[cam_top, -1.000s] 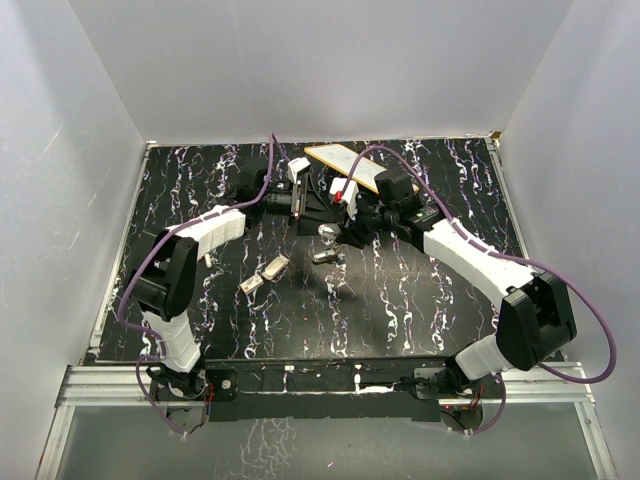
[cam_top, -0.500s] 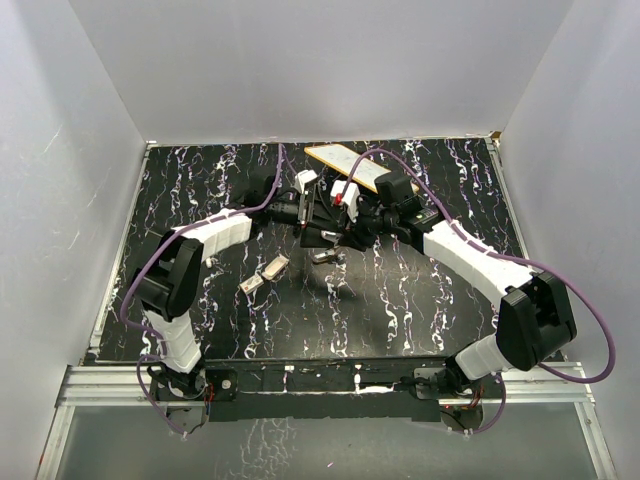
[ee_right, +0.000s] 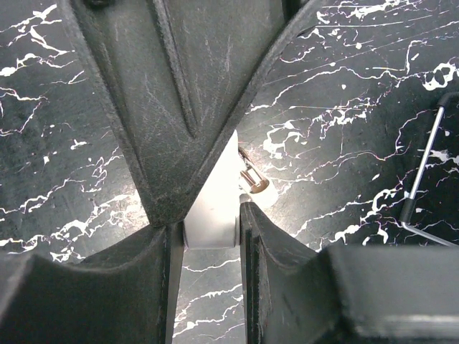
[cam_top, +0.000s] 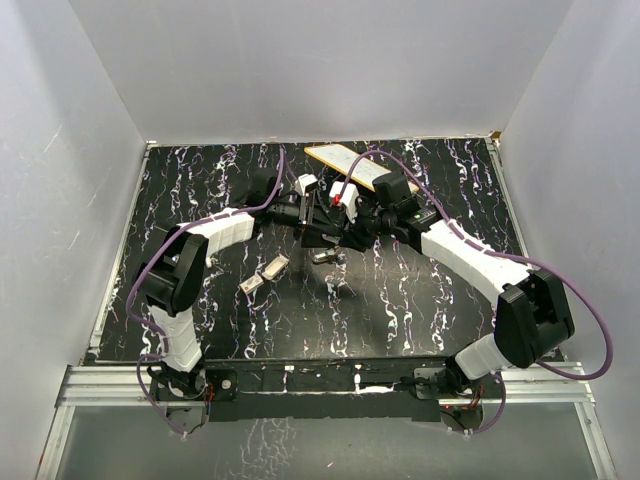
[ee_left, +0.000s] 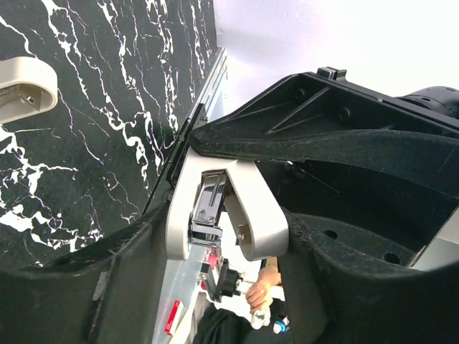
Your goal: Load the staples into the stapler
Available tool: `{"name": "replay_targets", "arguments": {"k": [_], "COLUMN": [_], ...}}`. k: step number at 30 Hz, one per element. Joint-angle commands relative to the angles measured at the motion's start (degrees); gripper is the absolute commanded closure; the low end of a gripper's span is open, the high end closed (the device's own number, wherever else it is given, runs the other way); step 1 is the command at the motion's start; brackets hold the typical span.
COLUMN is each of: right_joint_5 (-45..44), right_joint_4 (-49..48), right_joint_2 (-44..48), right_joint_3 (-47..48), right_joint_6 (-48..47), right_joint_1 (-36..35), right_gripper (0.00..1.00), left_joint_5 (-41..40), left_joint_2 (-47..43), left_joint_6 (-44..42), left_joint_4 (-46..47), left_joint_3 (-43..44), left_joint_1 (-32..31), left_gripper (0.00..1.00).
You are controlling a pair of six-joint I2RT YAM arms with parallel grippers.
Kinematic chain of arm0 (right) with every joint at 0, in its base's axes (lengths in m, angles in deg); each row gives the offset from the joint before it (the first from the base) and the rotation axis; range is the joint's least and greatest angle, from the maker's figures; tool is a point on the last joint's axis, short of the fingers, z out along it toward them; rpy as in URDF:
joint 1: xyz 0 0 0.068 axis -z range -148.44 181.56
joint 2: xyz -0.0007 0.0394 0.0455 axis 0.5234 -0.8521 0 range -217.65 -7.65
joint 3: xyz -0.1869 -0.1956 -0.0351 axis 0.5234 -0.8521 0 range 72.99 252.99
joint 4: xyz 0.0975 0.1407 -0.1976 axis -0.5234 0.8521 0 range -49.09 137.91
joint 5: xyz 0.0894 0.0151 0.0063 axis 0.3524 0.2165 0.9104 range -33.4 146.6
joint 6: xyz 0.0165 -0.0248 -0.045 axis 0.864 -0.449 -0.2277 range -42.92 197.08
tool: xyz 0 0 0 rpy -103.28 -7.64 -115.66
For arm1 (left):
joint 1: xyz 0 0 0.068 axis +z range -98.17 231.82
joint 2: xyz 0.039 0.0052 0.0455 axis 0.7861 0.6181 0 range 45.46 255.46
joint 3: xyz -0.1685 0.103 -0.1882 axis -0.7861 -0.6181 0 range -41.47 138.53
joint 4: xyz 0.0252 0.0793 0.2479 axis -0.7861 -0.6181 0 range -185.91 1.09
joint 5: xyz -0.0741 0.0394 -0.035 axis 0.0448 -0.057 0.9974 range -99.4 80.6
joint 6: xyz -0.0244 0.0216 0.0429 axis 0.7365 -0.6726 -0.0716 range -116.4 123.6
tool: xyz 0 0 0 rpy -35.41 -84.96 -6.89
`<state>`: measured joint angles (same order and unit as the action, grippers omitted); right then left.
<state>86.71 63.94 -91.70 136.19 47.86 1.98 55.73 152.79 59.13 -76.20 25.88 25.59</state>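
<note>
My right gripper moves back and down next to release the white stapler, since the bare tabletop (cam_top: 364,280) beside the small silver piece lies below and back of it.
The whitish-silver stapler (ee_left: 251,208) is held off the table between both grippers, its two arms spread with chrome parts showing between them. My left gripper (ee_left: 226,215) is shut on it; in the top view this gripper (cam_top: 316,213) is at the back middle of the table. My right gripper (ee_right: 211,222) is shut on a white arm of the stapler (ee_right: 211,204). In the top view the right gripper (cam_top: 342,222) meets the left one and the stapler is mostly hidden between them. I cannot make out loose staples.
A whitish stapler-like piece (cam_top: 263,275) lies on the black marbled table to the front left. A small silver piece (cam_top: 328,256) lies just in front of the grippers. A yellow-edged flat board (cam_top: 350,165) lies at the back. A thin wire (ee_right: 423,168) lies at the back middle, by the board.
My left gripper has moved right, up against the right gripper, and now grips the stapler. The right gripper has shifted only slightly. The pieces on the table have not moved.
</note>
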Motion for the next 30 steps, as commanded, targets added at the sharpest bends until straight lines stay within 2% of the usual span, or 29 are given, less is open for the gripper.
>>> {"name": "replay_targets", "arguments": {"k": [1,3,6,14,15,16,17,20,23,25,26,27,30], "right_joint_5": [1.4,2.3,3.0,3.9,4.1,4.2,4.2,4.5,4.3,4.2,4.1,4.1,3.0], "right_joint_4": [-1.5,-1.2,-1.0,-0.8,-0.8,-0.8,-0.7,-1.1,-1.7,-1.6,-1.5,-1.4,-0.9], "right_joint_2": [0.5,0.6,0.6,0.7,0.7,0.8,0.9,1.4,2.2,2.6,2.8,3.1,4.6], "right_joint_3": [2.2,2.1,1.9,1.6,1.6,1.6,1.5,0.5,-0.7,-1.2,-1.3,-1.7,-3.5], "right_joint_6": [-0.5,-0.9,-1.5,-1.7,-1.7,-1.7,-1.7,-1.7,-1.9,-2.1,-2.2,-2.3,-3.6], "right_joint_1": [-0.4,-0.4,-0.4,-0.4,-0.4,-0.3,-0.4,-0.4,-0.4,-0.4,-0.3,-0.2,0.5], "right_gripper": [0.92,0.92,0.92,0.92,0.92,0.92,0.92,0.92,0.92,0.92,0.92,0.92,0.92], "left_joint_5": [1.0,1.1,1.0,0.6,0.6,0.8,0.9,0.3,1.0,1.2,1.0,1.0,0.3], "left_joint_2": [-1.0,-1.0,-0.9,-1.1,-1.2,-1.1,-1.3,-2.3,-2.9,-3.2,-3.6,-3.9,-5.3], "left_joint_6": [1.1,1.2,1.3,1.3,1.3,1.3,1.6,0.5,2.5,2.3,0.9,-0.2,-4.5], "left_joint_4": [0.6,1.0,1.1,0.7,0.9,1.3,1.8,1.7,5.7,6.7,5.7,5.0,2.7], "left_joint_3": [1.3,1.2,1.1,0.6,0.6,0.3,0.1,-1.2,-3.0,-3.0,-2.8,-2.5,-2.0], "left_joint_1": [-0.3,-0.3,-0.3,-0.3,-0.3,-0.4,-0.3,-0.4,-0.4,-0.4,-0.3,-0.3,0.4], "left_gripper": [0.47,0.51,0.52,0.41,0.44,0.59,0.99,1.0,1.0,0.41,0.17,0.05,0.03]}}
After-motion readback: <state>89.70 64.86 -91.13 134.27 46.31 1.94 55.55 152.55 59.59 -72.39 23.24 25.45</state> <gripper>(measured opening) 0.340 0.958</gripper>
